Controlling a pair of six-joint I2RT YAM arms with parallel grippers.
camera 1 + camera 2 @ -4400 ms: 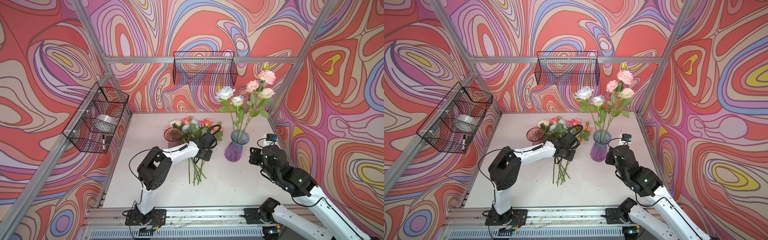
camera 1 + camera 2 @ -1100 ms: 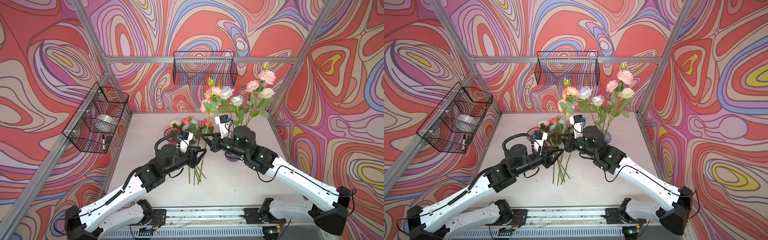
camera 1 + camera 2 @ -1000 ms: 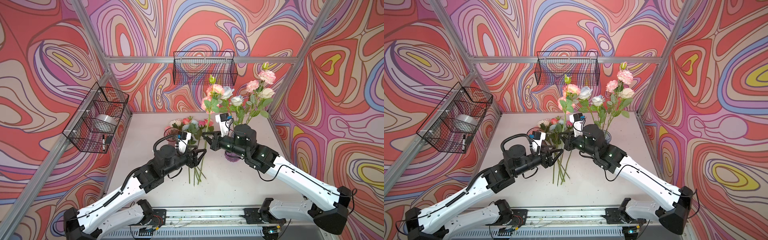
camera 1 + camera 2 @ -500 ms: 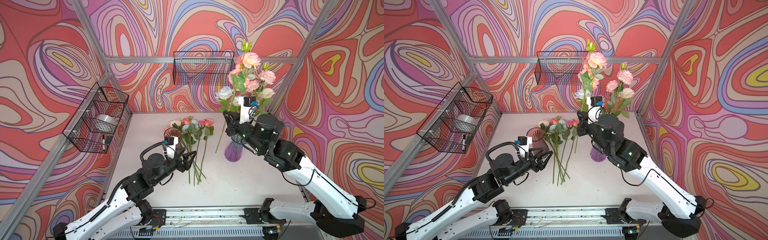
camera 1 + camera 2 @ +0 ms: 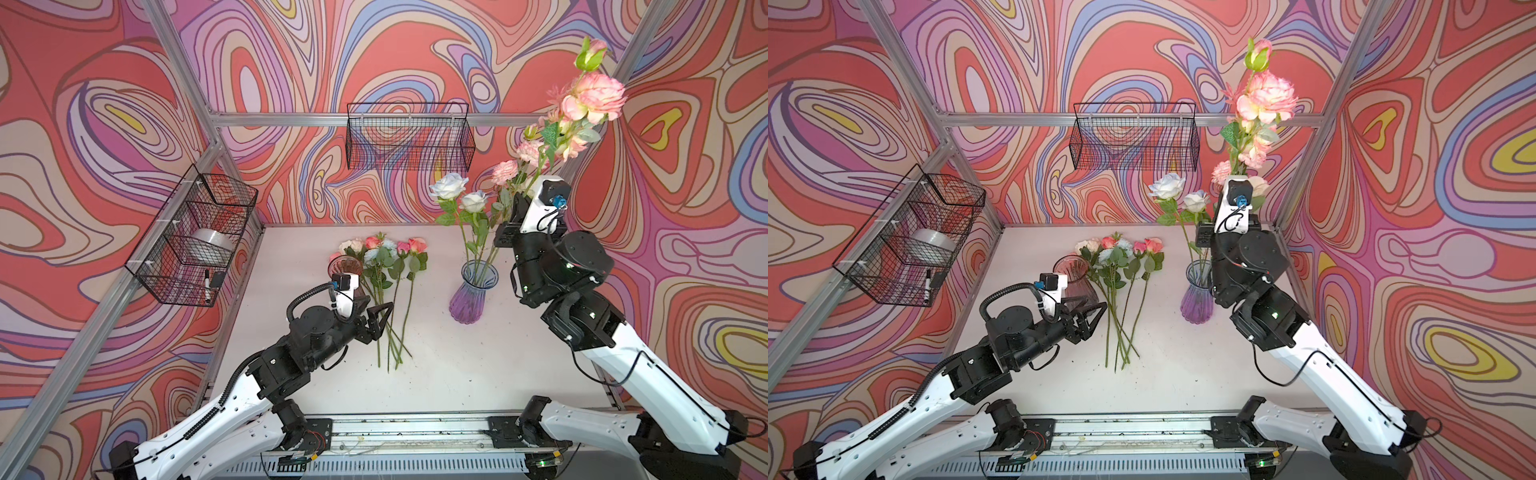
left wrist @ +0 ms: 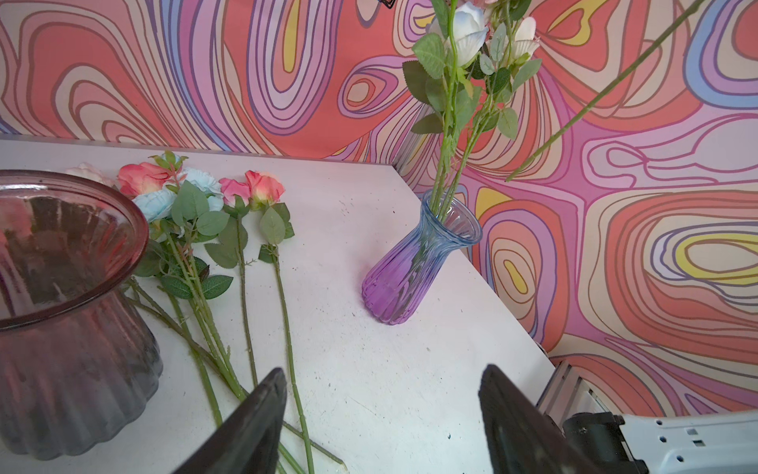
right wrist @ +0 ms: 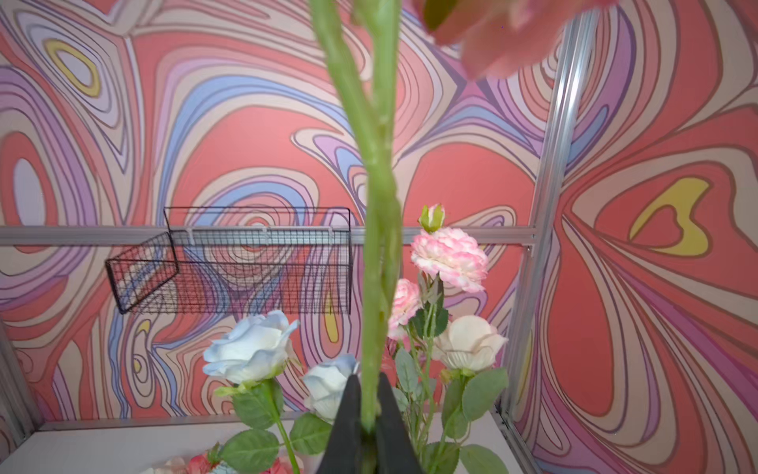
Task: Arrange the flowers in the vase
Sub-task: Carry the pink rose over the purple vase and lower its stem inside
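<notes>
I should next lower my right gripper toward the vase's opening below it and let go of the green stem there, because the stem's lower end still hangs outside.
The purple-blue glass vase stands at the right of the table and holds several flowers, white and pale blue roses among them. My right gripper is raised above the vase, shut on the green stem of a pink flower spray that towers near the corner post. In the left wrist view that stem's lower end hangs in the air beside the vase's mouth. Several loose flowers lie mid-table. My left gripper is open over their stems, holding nothing.
A dark red glass vase stands just left of the loose flowers, close to my left gripper. A wire basket hangs on the back wall. Another basket on the left wall holds a tape roll and a marker.
My right gripper has carried the pink spray up and to the right, from mid-table to above the vase. My left gripper has drawn back towards the front left and stands wider.
</notes>
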